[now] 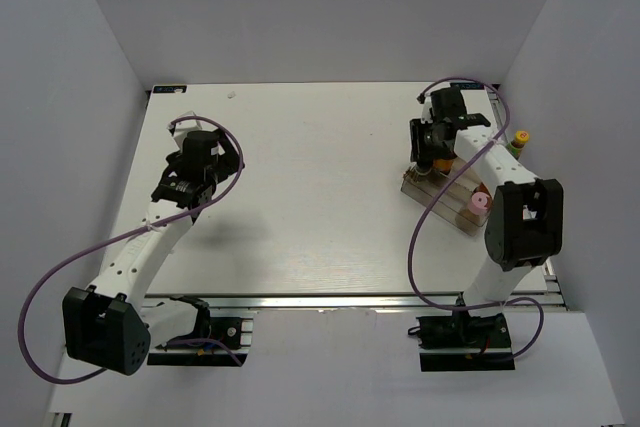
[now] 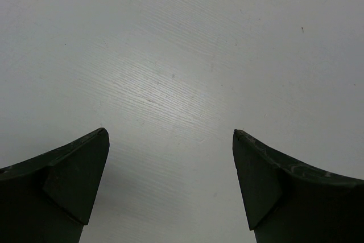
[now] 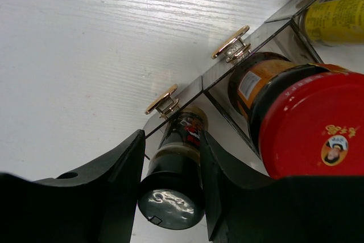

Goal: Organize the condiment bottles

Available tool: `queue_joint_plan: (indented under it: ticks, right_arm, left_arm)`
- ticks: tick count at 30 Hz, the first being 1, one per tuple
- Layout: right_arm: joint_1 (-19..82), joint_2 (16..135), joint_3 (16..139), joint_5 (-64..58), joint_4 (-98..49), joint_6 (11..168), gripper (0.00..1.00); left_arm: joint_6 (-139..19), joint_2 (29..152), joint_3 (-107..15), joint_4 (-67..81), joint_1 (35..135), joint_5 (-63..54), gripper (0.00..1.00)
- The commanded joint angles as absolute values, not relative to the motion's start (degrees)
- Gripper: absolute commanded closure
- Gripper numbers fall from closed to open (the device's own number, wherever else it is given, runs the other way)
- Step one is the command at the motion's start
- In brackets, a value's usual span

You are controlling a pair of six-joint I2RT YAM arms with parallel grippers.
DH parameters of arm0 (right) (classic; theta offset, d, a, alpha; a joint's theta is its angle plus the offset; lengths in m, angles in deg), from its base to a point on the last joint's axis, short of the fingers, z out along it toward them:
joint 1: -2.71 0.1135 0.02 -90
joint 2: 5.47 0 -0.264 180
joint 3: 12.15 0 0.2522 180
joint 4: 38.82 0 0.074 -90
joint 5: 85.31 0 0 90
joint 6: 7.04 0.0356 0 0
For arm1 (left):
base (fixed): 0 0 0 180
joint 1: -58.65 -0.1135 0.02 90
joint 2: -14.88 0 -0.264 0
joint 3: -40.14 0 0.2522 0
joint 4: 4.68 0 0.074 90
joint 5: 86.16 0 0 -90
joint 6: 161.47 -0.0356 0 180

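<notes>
The shaker's base is inside the rack, so my right gripper needs to go down a little next toward the bottom of the compartment beside the red-lidded jar, then let go of the shaker.
My right gripper [image 1: 437, 152] stands over the far left end of the clear stepped rack [image 1: 432, 190]. In the right wrist view its fingers [image 3: 172, 140] close on both sides of the grey-capped dark shaker [image 3: 170, 203], which stands upright on the rack's low step [image 3: 187, 92]. A red-lidded jar [image 3: 310, 123] stands one step up beside it. A yellow-labelled bottle [image 3: 335, 15] lies beyond. In the top view a pink-capped shaker [image 1: 481, 201] sits on the rack and a yellow-capped bottle [image 1: 519, 137] stands at the right. My left gripper [image 1: 222, 159] is open and empty over bare table [image 2: 170, 135].
The rack sits near the table's right edge, with the right arm's forearm [image 1: 522, 222] above it. White walls enclose the table on the left, back and right. A purple cable [image 1: 415, 247] loops from the right arm over the table.
</notes>
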State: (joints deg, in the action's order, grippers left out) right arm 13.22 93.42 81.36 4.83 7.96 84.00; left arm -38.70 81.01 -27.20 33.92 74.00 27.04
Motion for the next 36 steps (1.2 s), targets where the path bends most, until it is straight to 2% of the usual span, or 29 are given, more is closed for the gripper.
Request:
queue_joint_plan:
  ticks: [1,10,13,14,16,17,19,23,31,36]
  right_arm:
    - [12.9,94.3,81.3,3.8,5.1,83.2,0.84]
    - [12.7,96.0,78.9,2.9,2.5,83.9,0.8]
    - [12.7,96.5,78.4,3.3,2.4,84.0,0.76]
    - [12.7,96.5,78.5,3.4,2.4,84.0,0.69]
    - [12.7,96.4,78.4,3.5,2.2,84.1,0.63]
    - [12.7,96.3,78.4,3.6,2.2,84.1,0.53]
    - [12.7,96.1,78.4,4.1,2.6,84.3,0.43]
    - [12.7,95.1,78.2,3.9,3.0,84.5,0.28]
    - [12.7,88.0,78.1,3.5,3.9,84.5,0.21]
    - [12.9,82.5,78.3,-0.7,3.7,84.0,0.11]
  left_arm:
    - [-39.2,80.4,-27.8,33.4,74.1,27.9,0.02]
    - [-39.1,80.2,-27.8,33.7,74.1,28.3,0.02]
    - [-39.1,79.7,-27.7,33.7,74.1,28.1,0.02]
    - [-39.1,79.6,-27.6,33.6,74.1,28.1,0.02]
    - [-39.2,79.2,-27.5,33.4,74.1,28.2,0.02]
    - [-39.2,79.2,-27.5,33.6,74.1,28.3,0.02]
    - [-39.1,79.0,-27.5,33.8,74.1,28.4,0.02]
    - [-39.1,78.7,-27.5,33.8,74.1,28.4,0.02]
    - [-39.2,78.4,-27.5,33.5,74.1,27.8,0.02]
    - [-39.3,78.2,-27.5,33.4,74.1,27.3,0.02]
